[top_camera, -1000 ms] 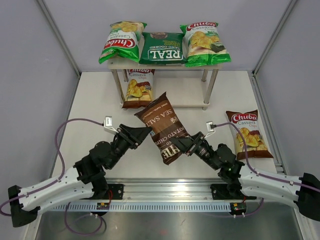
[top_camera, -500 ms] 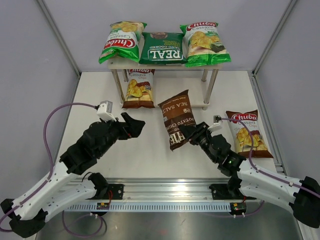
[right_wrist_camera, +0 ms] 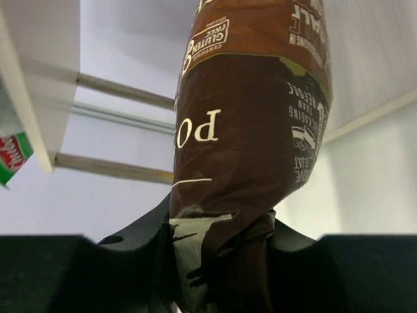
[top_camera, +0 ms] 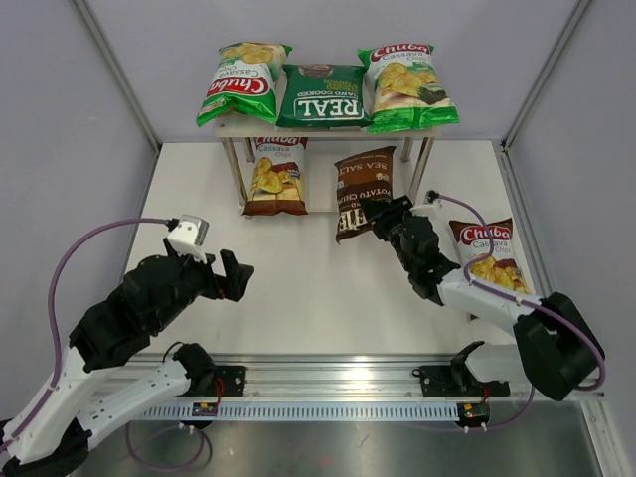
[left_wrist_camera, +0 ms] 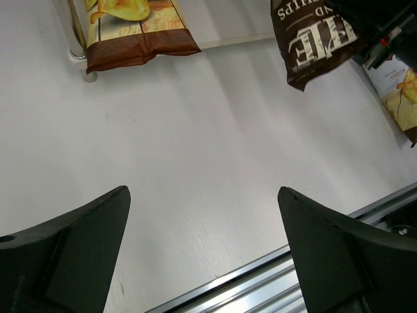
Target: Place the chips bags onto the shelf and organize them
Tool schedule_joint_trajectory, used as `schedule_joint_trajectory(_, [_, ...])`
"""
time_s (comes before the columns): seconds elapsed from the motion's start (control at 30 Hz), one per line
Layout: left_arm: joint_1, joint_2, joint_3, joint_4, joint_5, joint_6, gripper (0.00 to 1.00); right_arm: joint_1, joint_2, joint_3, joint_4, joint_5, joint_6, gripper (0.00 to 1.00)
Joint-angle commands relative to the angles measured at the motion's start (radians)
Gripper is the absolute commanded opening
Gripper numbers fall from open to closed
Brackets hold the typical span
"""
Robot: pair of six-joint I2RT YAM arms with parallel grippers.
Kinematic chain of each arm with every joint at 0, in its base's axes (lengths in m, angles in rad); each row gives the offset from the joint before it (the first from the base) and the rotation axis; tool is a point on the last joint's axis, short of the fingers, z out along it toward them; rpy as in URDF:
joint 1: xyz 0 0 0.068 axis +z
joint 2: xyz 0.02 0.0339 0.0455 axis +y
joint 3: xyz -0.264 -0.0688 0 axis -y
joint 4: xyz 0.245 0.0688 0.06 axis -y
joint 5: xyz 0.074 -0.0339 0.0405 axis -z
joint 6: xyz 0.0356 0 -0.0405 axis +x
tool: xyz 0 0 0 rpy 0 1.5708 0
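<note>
My right gripper will next move the Kettle bag (right_wrist_camera: pixel 254 117) it holds outward and down onto the lower board against its Chuba bag, since the board is bare beside that bag.
The shelf (top_camera: pixel 320 184) stands at the back. Its top board carries a light-green Chuba bag (top_camera: pixel 243 81), a dark-green REAL bag (top_camera: pixel 320 97) and a second light-green Chuba bag (top_camera: pixel 405 86). A brown-and-white Chuba bag (top_camera: pixel 273 177) lies on the left of the lower board. My right gripper (top_camera: pixel 390 217) is shut on the bottom seam of the dark-brown Kettle bag (right_wrist_camera: pixel 254 117), which stands over the lower board's right part (top_camera: pixel 363 191). My left gripper (left_wrist_camera: pixel 202 190) hangs open over bare table at the near left, holding nothing.
Another brown-and-white Chuba bag (top_camera: pixel 490 260) lies flat on the table at the right, beside my right arm. The metal rail (top_camera: pixel 328 383) runs along the near edge. Grey walls close in the left, right and back.
My left gripper opened, let go of the Kettle bag and drew back to the near left. My right arm carried the bag away from me to the shelf's lower board.
</note>
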Motion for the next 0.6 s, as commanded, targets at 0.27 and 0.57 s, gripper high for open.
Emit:
schedule_joint_trajectory(0.27, [0.005, -0.123, -0.197, 0.122, -0.022, 0.055, 0.99, -0.066, 0.391, 0.286, 0.258, -0.044, 0.051, 0.17])
schedule_joint_trajectory(0.57, [0.005, -0.166, -0.218, 0.136, -0.027, 0.049, 0.99, -0.085, 0.651, 0.484, 0.145, -0.031, 0.111, 0.21])
